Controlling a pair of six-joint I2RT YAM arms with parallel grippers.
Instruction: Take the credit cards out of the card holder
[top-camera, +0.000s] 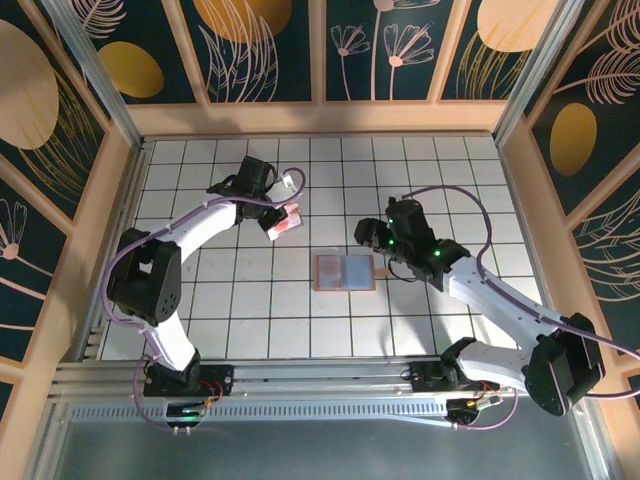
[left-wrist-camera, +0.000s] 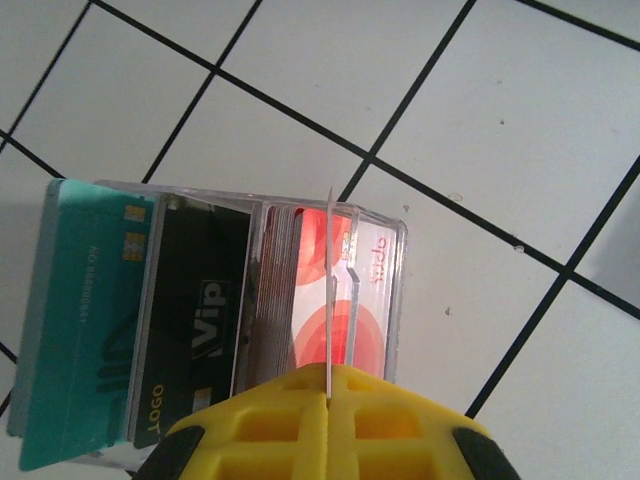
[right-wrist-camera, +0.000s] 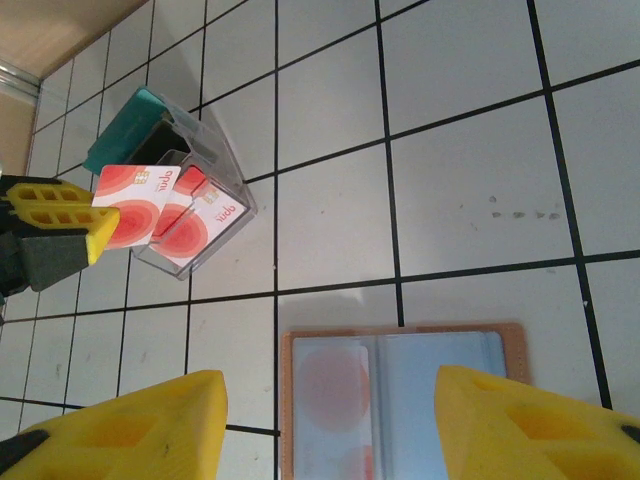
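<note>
My left gripper moves down next and releases the red-and-white credit card into the clear box's red-and-white section, since that section is directly below the gripper.
The card holder lies open and flat on the tiled table, tan-rimmed and blue-grey inside. A card with red circles shows faintly through its left pocket. My right gripper hovers over the holder, open, with one yellow finger on each side and nothing between them. At the back left, my left gripper is shut on a red-and-white credit card, seen edge-on in the left wrist view. The card is held upright over a clear plastic box.
The clear box holds a teal card, a black VIP card and red-and-white cards standing on edge. Wooden walls close in the white tiled table.
</note>
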